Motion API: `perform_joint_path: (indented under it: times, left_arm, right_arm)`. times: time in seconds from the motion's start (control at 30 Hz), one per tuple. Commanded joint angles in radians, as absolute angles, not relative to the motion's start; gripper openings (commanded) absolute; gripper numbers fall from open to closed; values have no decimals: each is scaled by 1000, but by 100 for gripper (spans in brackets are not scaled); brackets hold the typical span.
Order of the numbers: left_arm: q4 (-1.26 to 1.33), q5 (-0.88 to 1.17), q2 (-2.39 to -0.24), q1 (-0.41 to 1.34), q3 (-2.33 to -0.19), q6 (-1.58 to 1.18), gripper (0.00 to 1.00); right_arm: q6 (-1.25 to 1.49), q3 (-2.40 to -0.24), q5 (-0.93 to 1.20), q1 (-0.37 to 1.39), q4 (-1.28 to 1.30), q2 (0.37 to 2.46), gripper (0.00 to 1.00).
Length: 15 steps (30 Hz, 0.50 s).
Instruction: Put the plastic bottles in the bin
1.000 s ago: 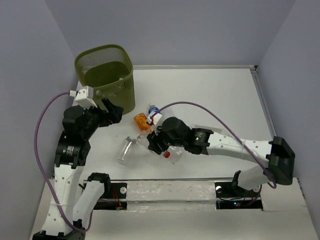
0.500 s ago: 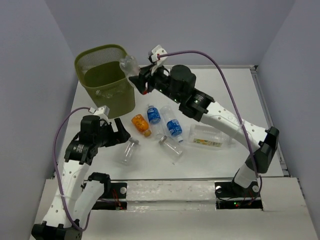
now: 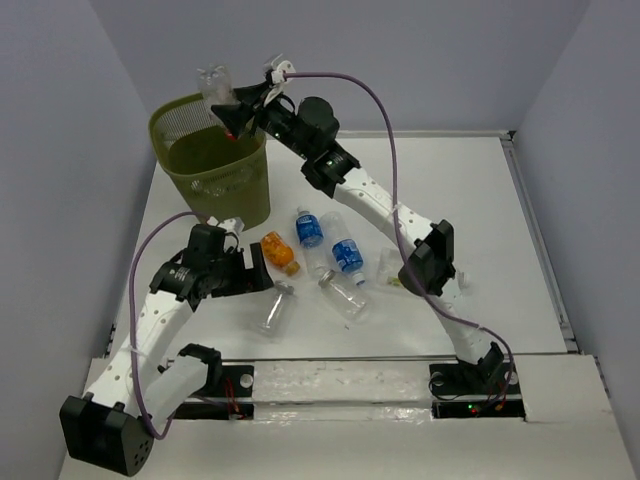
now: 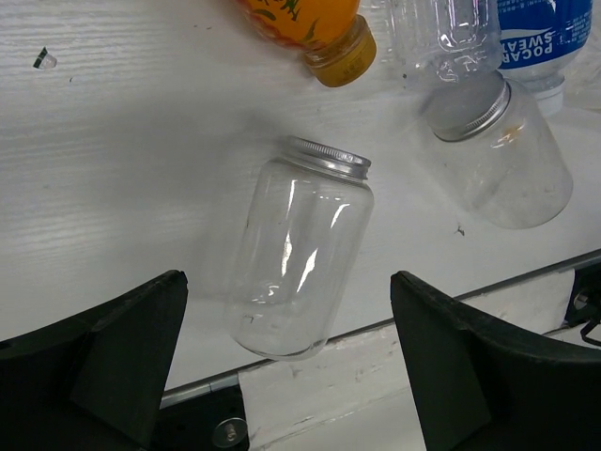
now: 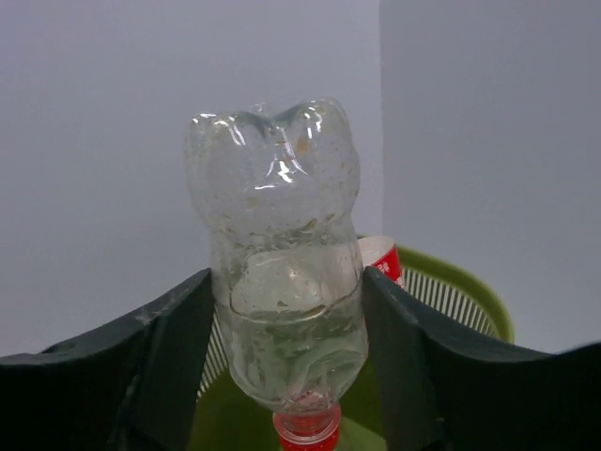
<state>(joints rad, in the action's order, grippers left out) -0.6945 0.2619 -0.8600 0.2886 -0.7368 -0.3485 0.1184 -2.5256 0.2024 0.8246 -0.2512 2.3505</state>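
The left gripper moves down and toward the right in the top view onto the jar's body near its lid next, since the jar still lies below the open fingers.
My right gripper is shut on a clear bottle with a red cap, held cap down over the olive-green mesh bin. In the right wrist view the bottle sits between my fingers with the bin's rim below. My left gripper is open just left of a clear jar with a silver lid; the jar lies between the jaws in the left wrist view. On the table lie an orange bottle, two blue-labelled bottles and another clear jar.
A larger squarish clear bottle lies partly hidden behind my right arm. A red-and-white cup shows inside the bin. The table's front edge runs just below the jar. Grey walls stand close on the left and back.
My right gripper carried the clear bottle from the table up and left to above the bin. My left gripper came down and moved right, toward the clear jar, which has shifted right.
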Motion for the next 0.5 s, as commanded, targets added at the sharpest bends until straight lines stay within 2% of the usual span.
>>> perform_joint_path:
  times: [0.0, 0.07, 0.17, 0.2, 0.27, 0.3, 0.4, 0.47]
  left_arm:
    - [-663, 296, -891, 308, -712, -333, 99]
    - [-647, 296, -910, 319, -707, -333, 99]
    - [-631, 278, -929, 334, -707, -337, 99]
    - [-623, 264, -934, 336, -706, -339, 99]
    - [-606, 262, -956, 344, -704, -337, 99]
    - [-603, 274, -966, 345, -709, -333, 99]
    - [-592, 310, -1037, 357, -716, -328, 99]
    - [-589, 337, -1061, 374, -716, -325, 99]
  right_arm:
    - [144, -2539, 255, 816, -265, 2347, 83]
    - [120, -2374, 250, 816, -270, 2230, 89]
    - [91, -2158, 256, 816, -288, 2064, 90]
    - [103, -1962, 271, 816, -335, 1931, 89]
    - [129, -1750, 305, 816, -417, 1802, 89]
    - [171, -1565, 322, 816, -498, 1698, 88]
    - [250, -1326, 319, 816, -578, 1573, 87]
    - [268, -1254, 311, 816, -591, 1539, 87]
